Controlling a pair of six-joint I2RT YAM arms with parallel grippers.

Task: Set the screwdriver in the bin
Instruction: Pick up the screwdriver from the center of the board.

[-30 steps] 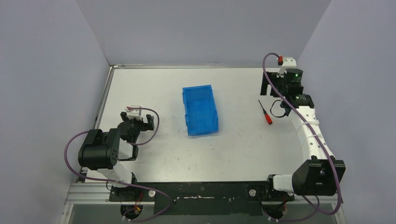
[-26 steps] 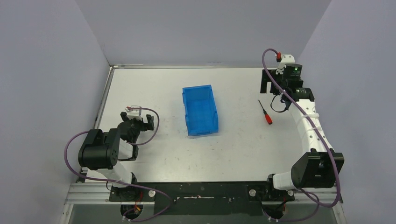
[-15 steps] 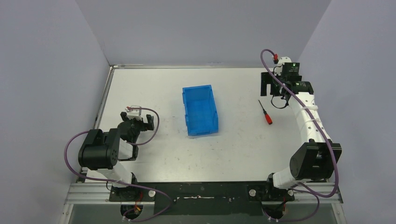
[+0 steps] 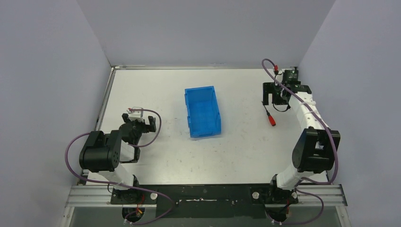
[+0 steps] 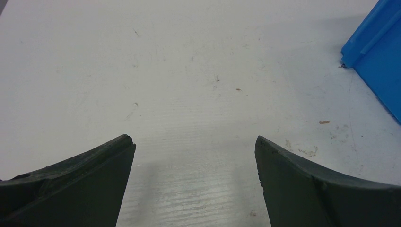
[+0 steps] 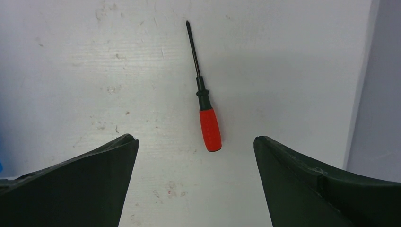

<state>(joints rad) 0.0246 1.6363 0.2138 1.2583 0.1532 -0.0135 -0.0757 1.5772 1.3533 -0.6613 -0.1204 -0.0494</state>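
My right gripper moves down around the red handle's collar end (image 4: 269, 117) (image 6: 208, 119) next, as the screwdriver lies below the fingers and its handle lines up with their open gap.
The screwdriver (image 4: 271, 116), with a red handle and a thin black shaft, lies flat on the white table at the right, well right of the blue bin (image 4: 202, 112). My right gripper (image 4: 275, 97) is open and empty, hovering just beyond the screwdriver's shaft end. In the right wrist view the screwdriver (image 6: 208, 124) lies a little ahead of the open right gripper (image 6: 195, 139), in line with the gap, its handle end nearest. My left gripper (image 4: 142, 125) is open and empty, low over the table left of the bin. It also shows in the left wrist view (image 5: 194, 140), with a bin corner (image 5: 378, 56) at the right.
Grey walls close in the table on the left, back and right. The right wall (image 6: 378, 85) stands close to the screwdriver. Purple cables with small red connectors (image 4: 275, 70) loop over both arms. The table's raised metal rim (image 4: 109, 85) runs along its left side.
The right arm has leaned further out over the table, and its gripper has moved a little nearer and down over the screwdriver's shaft end. The left arm, bin and screwdriver have not moved.
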